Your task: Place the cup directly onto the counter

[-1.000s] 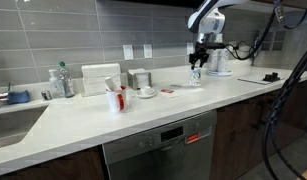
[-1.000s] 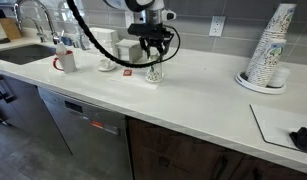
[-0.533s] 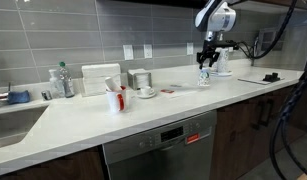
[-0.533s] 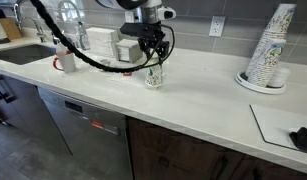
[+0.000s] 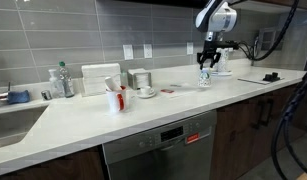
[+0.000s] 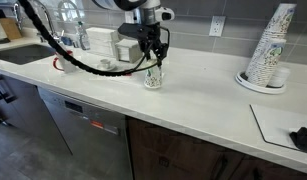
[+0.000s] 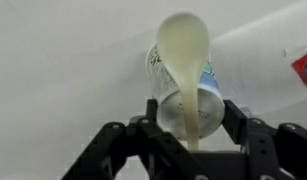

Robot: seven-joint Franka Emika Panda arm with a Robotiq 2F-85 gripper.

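Observation:
My gripper lowers and shifts slightly away from the red coaster-like piece next, setting the cup's base onto the counter point(image 5: 205, 89).
The cup point(image 7: 183, 95) is a small white paper cup with a printed pattern on it. In the wrist view my gripper point(image 7: 191, 112) has one black finger against each side of the cup, shut on it. In both exterior views the cup point(image 5: 204, 79) point(image 6: 153, 78) is upright under the gripper point(image 5: 204, 68) point(image 6: 152, 66), with its base at or just above the off-white counter point(image 5: 143, 115) point(image 6: 193, 95). I cannot tell whether the base touches.
A flat red coaster-like piece point(image 5: 168, 90) point(image 7: 303, 68) lies beside the cup. A white cup on a saucer point(image 5: 146, 92), a steel canister point(image 5: 140, 79) and a white mug with a red stripe and white utensils point(image 5: 115, 99) stand along the counter. A stack of paper cups point(image 6: 268, 50) stands further along.
Over the last second the gripper carried the cup sideways along the counter, away from the red piece. Over the last half second almost nothing moved.

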